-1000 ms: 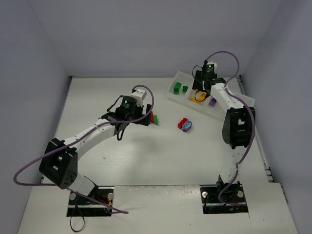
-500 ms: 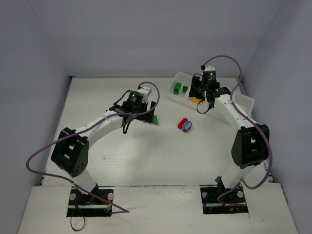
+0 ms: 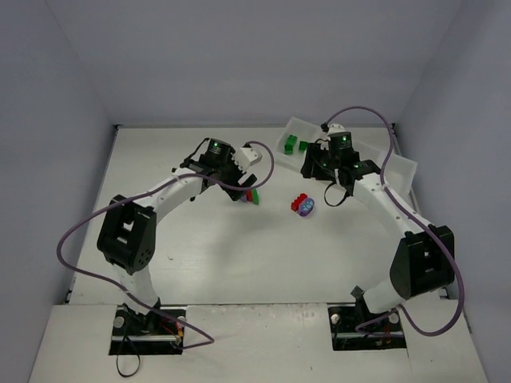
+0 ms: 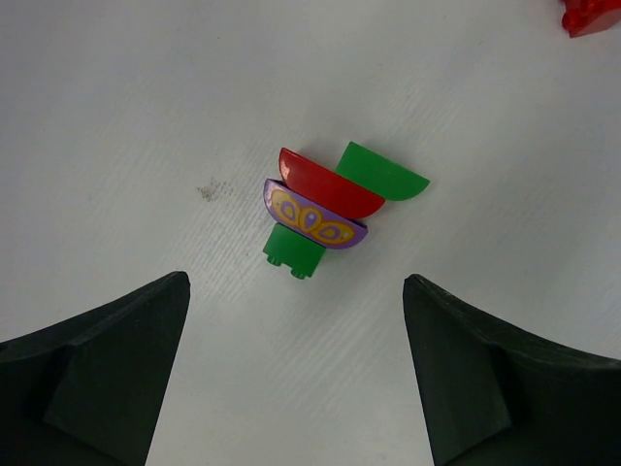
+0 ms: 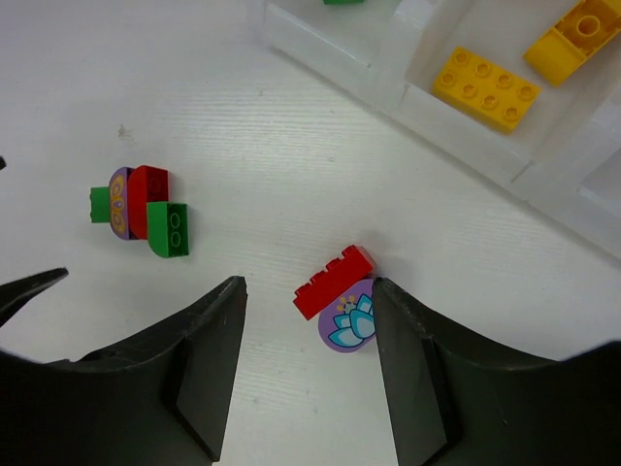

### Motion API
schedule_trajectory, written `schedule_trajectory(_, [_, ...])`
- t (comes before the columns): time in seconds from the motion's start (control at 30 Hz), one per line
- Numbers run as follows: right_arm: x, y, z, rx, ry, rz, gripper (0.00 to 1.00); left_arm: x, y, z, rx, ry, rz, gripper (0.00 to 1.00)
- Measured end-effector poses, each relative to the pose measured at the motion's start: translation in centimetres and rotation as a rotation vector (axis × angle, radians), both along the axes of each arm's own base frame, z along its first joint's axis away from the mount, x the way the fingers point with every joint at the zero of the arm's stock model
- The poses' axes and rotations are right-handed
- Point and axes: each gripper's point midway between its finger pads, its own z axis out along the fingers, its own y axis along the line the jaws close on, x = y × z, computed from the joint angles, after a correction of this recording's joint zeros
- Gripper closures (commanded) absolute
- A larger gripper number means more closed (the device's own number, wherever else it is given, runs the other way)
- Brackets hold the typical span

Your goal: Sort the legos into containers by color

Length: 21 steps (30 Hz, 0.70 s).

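Observation:
My left gripper lowers around the red curved piece and purple piece [image 3: 248,196] [image 4: 325,202] next and closes across their ends, since the cluster lies below its open fingers.
A small cluster of legos lies on the table: a red curved piece [image 4: 330,184], a green curved piece [image 4: 381,172], a purple piece with an orange pattern [image 4: 312,218] and a small green brick [image 4: 294,250]. My left gripper [image 4: 296,388] hangs open above and just short of them, holding nothing. To the right lie a red brick [image 5: 333,282] and a rounded purple piece with a pale flower [image 5: 351,316]. My right gripper [image 5: 309,379] is open above that pair with nothing held. The tray [image 5: 388,73] of containers holds yellow bricks [image 5: 485,87] and green bricks [image 3: 294,144].
The translucent tray [image 3: 403,171] runs diagonally at the back right, close to the right wall. Both arms reach inward over the middle of the table, with the left gripper [image 3: 242,187] and right gripper [image 3: 313,169] about a hand's width apart. Purple cables loop off both arms.
The left arm has swung further back and right, bringing its gripper over the lego cluster. The right gripper has moved off the tray, leftward over the table toward the red and purple pieces.

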Motion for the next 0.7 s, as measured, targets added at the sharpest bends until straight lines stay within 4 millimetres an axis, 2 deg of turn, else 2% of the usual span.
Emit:
schedule_trajectory(0.13, [-1.1, -0.1, 0.2, 0.010, -0.001, 0.006, 0.49, 1.1, -0.4, -1.7, 0.024, 0.022, -0.075, 0.16])
schedule_trajectory(0.3, [-1.7, -0.2, 0.4, 0.017, -0.006, 0.012, 0.49, 1.2, -1.2, -3.7, 0.037, 0.067, -0.145, 0.16])
schedule_trajectory(0.53, [-2.2, -0.1, 0.5, 0.027, -0.007, 0.019, 0.49, 1.6, -2.1, -5.1, 0.041, 0.103, -0.186, 0.16])
schedule_trajectory(0.7, [-2.5, 0.0, -0.1, 0.031, 0.009, 0.022, 0.49, 1.4, -2.3, -7.0, 0.052, 0.140, -0.190, 0.16])
